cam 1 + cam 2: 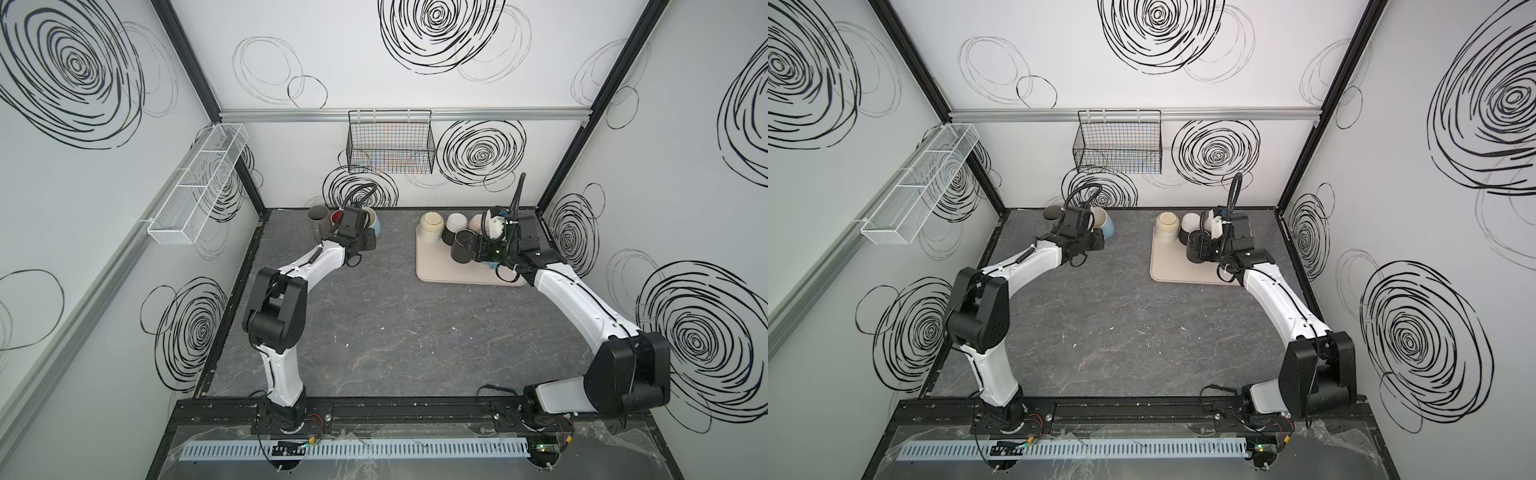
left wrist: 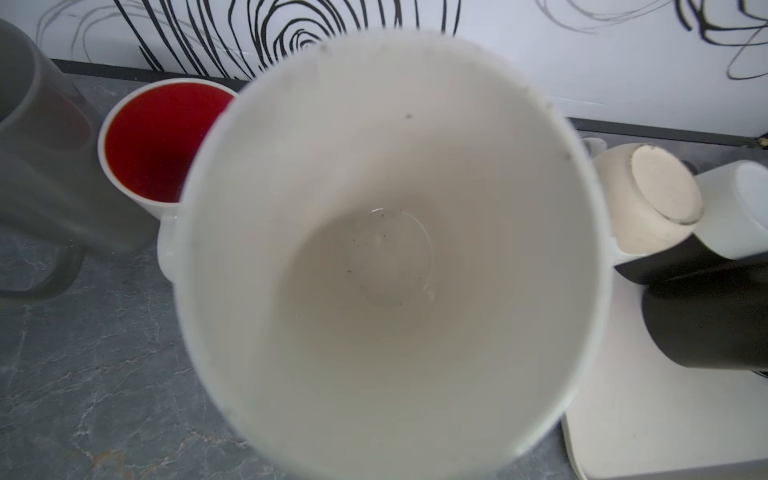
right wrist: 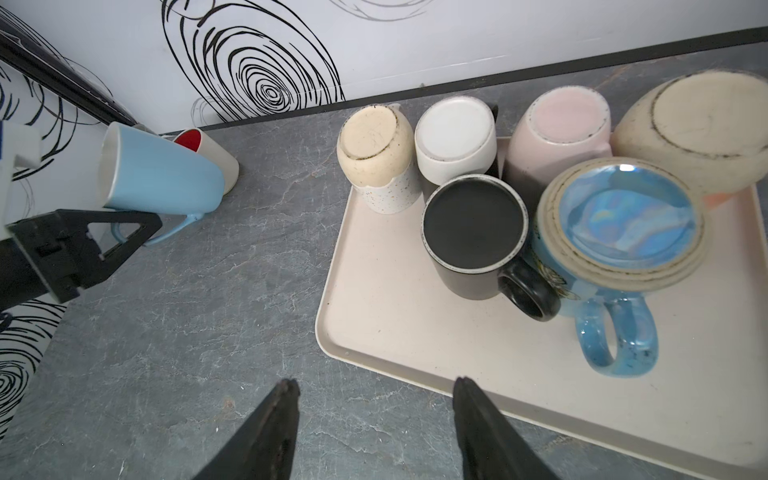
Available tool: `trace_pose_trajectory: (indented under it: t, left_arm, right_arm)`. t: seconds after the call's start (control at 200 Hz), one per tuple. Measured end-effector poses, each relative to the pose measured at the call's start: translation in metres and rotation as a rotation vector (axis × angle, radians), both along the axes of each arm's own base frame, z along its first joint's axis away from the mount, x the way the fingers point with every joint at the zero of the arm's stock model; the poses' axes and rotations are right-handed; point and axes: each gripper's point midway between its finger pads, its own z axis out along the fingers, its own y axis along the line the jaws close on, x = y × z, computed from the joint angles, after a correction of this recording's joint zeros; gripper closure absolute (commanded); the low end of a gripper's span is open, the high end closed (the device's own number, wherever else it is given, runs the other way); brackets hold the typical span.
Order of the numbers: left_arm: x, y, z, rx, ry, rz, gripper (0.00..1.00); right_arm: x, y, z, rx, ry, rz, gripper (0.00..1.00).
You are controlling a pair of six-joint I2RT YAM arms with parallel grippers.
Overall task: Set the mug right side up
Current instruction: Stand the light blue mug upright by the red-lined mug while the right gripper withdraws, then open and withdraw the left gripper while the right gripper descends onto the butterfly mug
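The left gripper lowers the hanging mug outward onto the free tabletop beside the red-lined mug and releases it next, as that spot is below and outward of the gripper.
The mug is light blue outside and white inside. It hangs tilted above the table at the back left, its mouth turned toward my left arm. My left gripper is shut on its blue handle. The mug's white inside fills the left wrist view and hides the jaws there. In both top views the mug peeks out beside the left wrist. My right gripper is open and holds nothing. It hovers over the table by the front edge of the beige tray.
Several mugs stand bottom up on the tray, among them a black mug and a blue glazed mug. A red-lined mug and a grey mug stand upright by the back wall near the held mug.
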Motion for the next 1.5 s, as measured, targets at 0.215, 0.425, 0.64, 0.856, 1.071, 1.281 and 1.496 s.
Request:
trace_pose_trajectory:
  t: [0.215, 0.425, 0.64, 0.856, 1.071, 1.281, 1.496]
  left_arm:
    - [0.036, 0.001, -0.03, 0.053, 0.028, 0.013, 1.0]
    - [0.054, 0.007, -0.048, 0.107, 0.047, 0.04, 1.0]
    - [0.069, 0.018, -0.062, 0.129, 0.071, 0.072, 1.0]
    - [0.075, 0.021, -0.065, 0.147, 0.078, 0.08, 1.0]
    - [0.075, 0.022, -0.065, 0.16, 0.088, 0.08, 0.74]
    - [0.082, 0.026, -0.054, 0.169, 0.055, 0.101, 0.66]
    - [0.082, 0.027, -0.051, 0.166, 0.049, 0.103, 0.63]
  right_arm:
    - [0.003, -0.006, -0.01, -0.008, 0.021, -0.007, 0.37]
    - [0.006, -0.012, -0.028, -0.016, 0.064, -0.018, 0.37]
    - [0.009, -0.013, -0.049, -0.018, 0.117, -0.018, 0.37]
    - [0.011, -0.013, -0.061, -0.022, 0.152, -0.016, 0.37]
    - [0.014, -0.013, -0.061, -0.017, 0.162, -0.014, 0.37]
    - [0.013, -0.012, -0.063, -0.016, 0.18, -0.01, 0.37]
    - [0.015, -0.012, -0.058, -0.016, 0.175, -0.01, 0.37]
